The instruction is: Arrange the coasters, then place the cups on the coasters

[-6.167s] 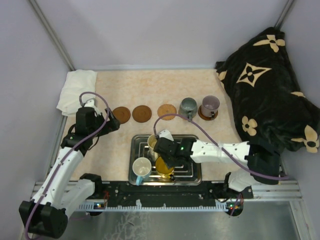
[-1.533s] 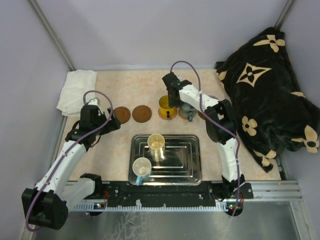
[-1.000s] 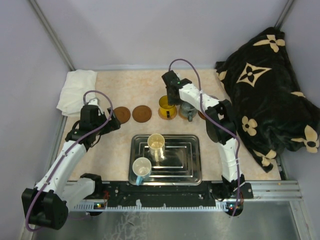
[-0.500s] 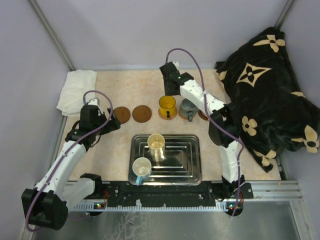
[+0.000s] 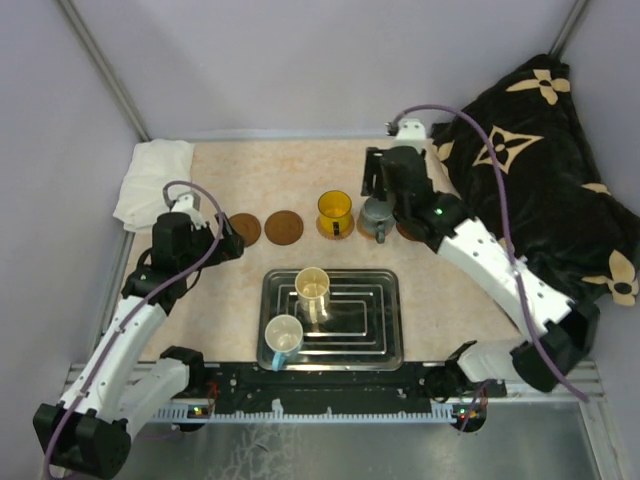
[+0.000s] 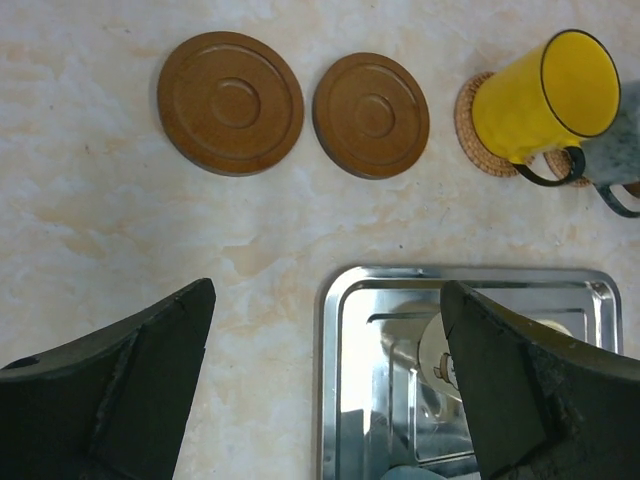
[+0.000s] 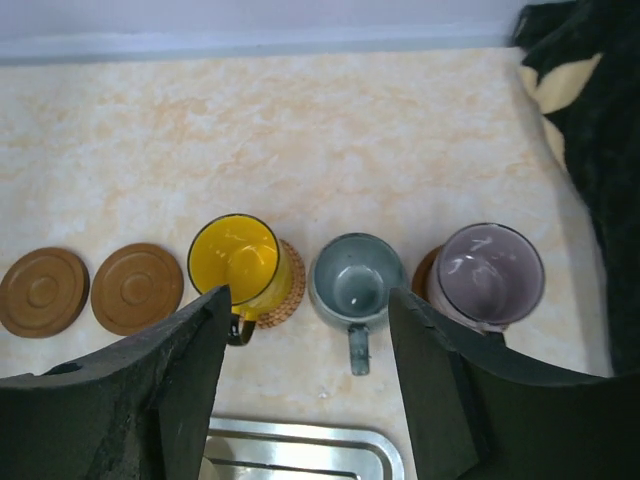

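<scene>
I should move my left gripper back and down onto the light blue cup's rim (image 5: 268, 330) beside the tray's edge. The cup is below the gripper, nearer my base.
Two dark brown coasters (image 5: 242, 229) (image 5: 283, 227) lie side by side, also in the left wrist view (image 6: 230, 102) (image 6: 371, 115). The yellow cup (image 7: 238, 262) stands on a woven tan coaster (image 7: 290, 292). To its right are the grey cup (image 7: 357, 285), with the edge of a woven tan coaster showing under it, and the purple cup (image 7: 490, 275) on a brown coaster (image 7: 428, 272). A cream cup (image 5: 312, 288) and a light blue cup (image 5: 283, 335) sit in the tray. My right gripper (image 7: 305, 310) hangs open and empty above the grey cup. My left gripper (image 6: 327, 300) is open above the bare table just left of the tray.
The steel tray (image 5: 385, 330) lies at the near middle of the table. A white cloth (image 5: 155, 180) is bunched at the back left. A black blanket with cream flowers (image 5: 530, 180) fills the right side. Walls close the back and sides.
My right gripper has let go of the yellow cup, which stays on the woven coaster. It opened, rose and drew back to the right. The left arm has barely moved.
</scene>
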